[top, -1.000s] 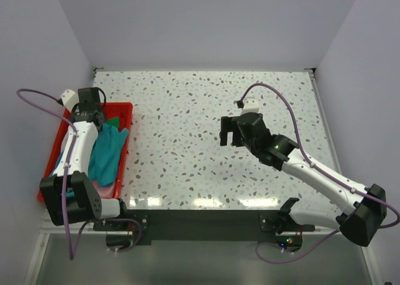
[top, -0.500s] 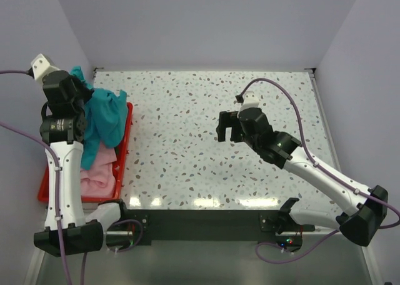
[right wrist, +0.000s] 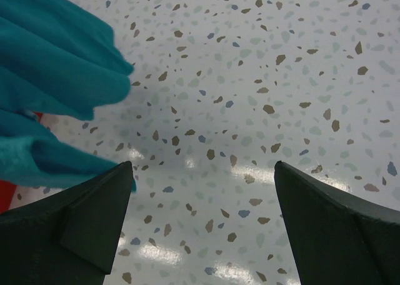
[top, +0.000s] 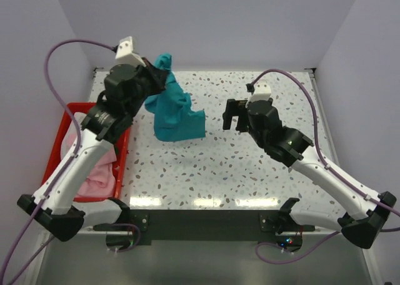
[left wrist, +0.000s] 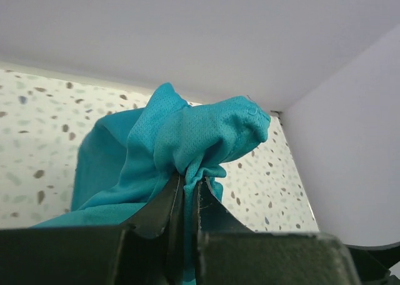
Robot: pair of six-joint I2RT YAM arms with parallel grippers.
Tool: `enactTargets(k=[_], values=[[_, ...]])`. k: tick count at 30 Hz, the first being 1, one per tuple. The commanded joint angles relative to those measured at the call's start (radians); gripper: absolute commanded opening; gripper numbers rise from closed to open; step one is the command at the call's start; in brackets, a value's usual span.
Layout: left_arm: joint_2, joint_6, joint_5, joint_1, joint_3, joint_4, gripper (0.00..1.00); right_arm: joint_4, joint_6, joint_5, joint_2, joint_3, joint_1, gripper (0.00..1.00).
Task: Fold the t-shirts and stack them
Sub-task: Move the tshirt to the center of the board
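Note:
The teal t-shirt's lower edge [top: 181, 137] hangs loose below my left gripper, so my right gripper moves down and to the left in the top view to it next.
A teal t-shirt [top: 175, 113] hangs bunched above the left-centre of the speckled table, its lower part near the tabletop. My left gripper [top: 164, 75] is shut on its top fold; the left wrist view shows the jaws pinching the teal t-shirt [left wrist: 187, 135] at my left gripper [left wrist: 189, 182]. A light pink t-shirt [top: 94, 175] lies in the red bin [top: 75, 110] at the left. My right gripper [top: 235, 117] stands open over the table, right of the hanging cloth. In the right wrist view my right gripper [right wrist: 203, 172] holds nothing, and the teal t-shirt [right wrist: 50, 79] fills the upper left.
The red bin sits at the table's left edge, partly under my left arm. White walls close in the back and both sides. The speckled tabletop [top: 262, 172] spreads right and in front of the hanging shirt.
My left arm has lifted the teal t-shirt out of the red bin and swung it right, over the table. My right gripper has shifted slightly right and stayed open.

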State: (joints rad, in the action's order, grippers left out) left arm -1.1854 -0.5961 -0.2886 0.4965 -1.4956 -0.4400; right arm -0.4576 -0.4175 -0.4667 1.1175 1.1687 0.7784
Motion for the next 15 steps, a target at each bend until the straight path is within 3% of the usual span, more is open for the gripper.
enactTargets(k=[1, 2, 3, 5, 6, 7, 9, 11, 15], values=[[-0.115, -0.062, 0.004, 0.095, 0.009, 0.15, 0.0, -0.035, 0.006, -0.113, -0.035, 0.042, 0.001, 0.99], [-0.187, -0.067, 0.009, 0.112, 0.014, 0.176, 0.0, -0.042, 0.005, -0.128, -0.03, 0.042, -0.001, 0.99], [-0.235, -0.082, 0.019, 0.123, -0.001, 0.191, 0.17, -0.055, -0.001, -0.141, -0.022, 0.043, 0.001, 0.99], [-0.381, -0.093, 0.058, 0.122, -0.053, 0.173, 0.39, -0.093, -0.012, -0.165, 0.014, 0.054, -0.001, 0.99], [-0.425, -0.073, 0.062, 0.122, -0.111, 0.159, 0.55, -0.102, -0.023, -0.171, 0.03, 0.054, -0.002, 0.99], [-0.463, -0.071, 0.077, 0.116, -0.138, 0.144, 0.63, -0.124, -0.03, -0.173, 0.045, 0.054, -0.002, 0.99], [-0.531, -0.103, 0.133, 0.074, -0.161, 0.112, 0.73, -0.145, -0.056, -0.161, 0.083, 0.046, -0.002, 0.99], [-0.502, -0.12, 0.175, 0.047, -0.103, 0.135, 0.75, -0.142, -0.073, -0.112, 0.109, 0.011, -0.001, 0.99], [-0.378, -0.174, 0.213, -0.036, 0.194, 0.227, 0.72, -0.066, -0.112, 0.016, 0.175, -0.073, -0.001, 0.98]])
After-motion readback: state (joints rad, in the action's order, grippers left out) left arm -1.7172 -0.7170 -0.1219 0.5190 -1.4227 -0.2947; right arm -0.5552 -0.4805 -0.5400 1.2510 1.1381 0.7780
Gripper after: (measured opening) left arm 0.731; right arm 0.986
